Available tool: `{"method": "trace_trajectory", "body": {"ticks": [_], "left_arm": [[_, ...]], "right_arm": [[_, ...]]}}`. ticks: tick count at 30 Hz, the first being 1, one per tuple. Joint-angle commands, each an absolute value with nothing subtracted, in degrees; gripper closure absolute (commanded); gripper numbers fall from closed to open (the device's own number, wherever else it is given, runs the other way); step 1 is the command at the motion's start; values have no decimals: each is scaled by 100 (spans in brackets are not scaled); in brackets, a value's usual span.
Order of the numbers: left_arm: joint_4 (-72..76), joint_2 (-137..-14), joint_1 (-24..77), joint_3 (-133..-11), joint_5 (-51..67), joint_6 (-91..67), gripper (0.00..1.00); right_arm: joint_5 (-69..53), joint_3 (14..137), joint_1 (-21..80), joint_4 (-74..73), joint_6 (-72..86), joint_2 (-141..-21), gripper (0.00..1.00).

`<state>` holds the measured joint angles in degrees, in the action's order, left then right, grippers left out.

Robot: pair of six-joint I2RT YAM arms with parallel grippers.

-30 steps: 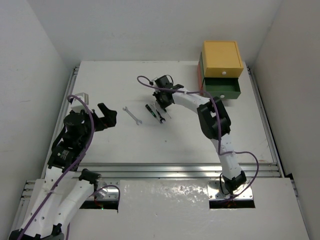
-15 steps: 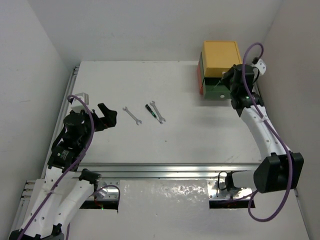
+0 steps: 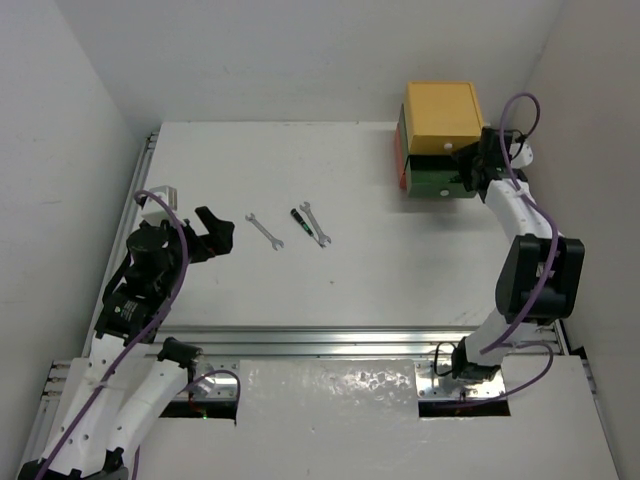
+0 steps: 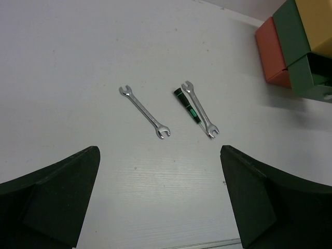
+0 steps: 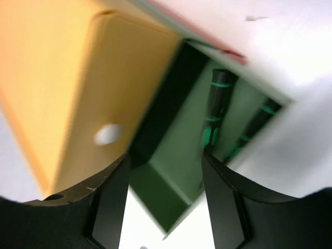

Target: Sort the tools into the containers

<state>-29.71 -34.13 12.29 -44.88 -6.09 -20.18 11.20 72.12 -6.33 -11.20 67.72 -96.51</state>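
I will next move my right gripper across and down onto the screwdriver's handle (image 3: 301,220), which is below the gripper and to its left in the top view, because the drawer holds screwdrivers.
Two silver wrenches (image 3: 264,230) (image 3: 316,223) and a black, green-marked screwdriver (image 3: 300,221) lie mid-table; the left wrist view shows the wrenches (image 4: 144,112) (image 4: 198,109) and the screwdriver (image 4: 187,105) ahead of my open, empty left gripper (image 4: 161,202) (image 3: 215,235). The containers stand stacked at the back right: yellow (image 3: 443,117) on top, the green drawer (image 3: 435,185) pulled out, red (image 3: 399,160) lowest. My right gripper (image 3: 468,172) (image 5: 166,197) hangs open over the green drawer (image 5: 176,155). Two screwdrivers (image 5: 217,98) (image 5: 257,124) lie inside that drawer.
The yellow drawer front with its white knob (image 5: 108,134) sits just beside my right fingers. A metal rail (image 3: 350,335) runs along the table's near edge. White walls close in on both sides and the back.
My right arm swung from the tools at mid-table to the green drawer carrying a tool, then its jaws opened. The left arm has not moved.
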Motion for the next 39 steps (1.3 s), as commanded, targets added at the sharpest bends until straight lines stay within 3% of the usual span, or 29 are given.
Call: {"method": "trace_trajectory", "body": {"ticks": [1,7,11,14,17,22,39], "left_arm": [[-2698,-3436,1178,-4474,-510,-1995,0],[-2707,-3480,1169,-4482,-571,-1995,0],[-2804,-3445,1108,-4553,-904,-2065,0],[-2926,-3296,1029,-4597,-1291,-2205,0],[-2918,-3077,1020,-4579,-1424,-2224,0],[-2900,-3146,993,-4562,-1301,-2197,0],[-2804,-3234,993,-4526,-941,-2101,0]], "right_arm": [[730,7481,-528,-599,6461,-9221,42],[37,7445,358,-116,4951,-8798,41],[-1211,7724,2007,-242,2597,-9323,41],[-170,8155,3141,-965,1455,-10149,46],[-9,8542,3663,-1229,1187,-10888,55],[281,9614,4113,-1740,739,-12082,55],[518,10669,4140,-2144,352,-13613,56]]}}
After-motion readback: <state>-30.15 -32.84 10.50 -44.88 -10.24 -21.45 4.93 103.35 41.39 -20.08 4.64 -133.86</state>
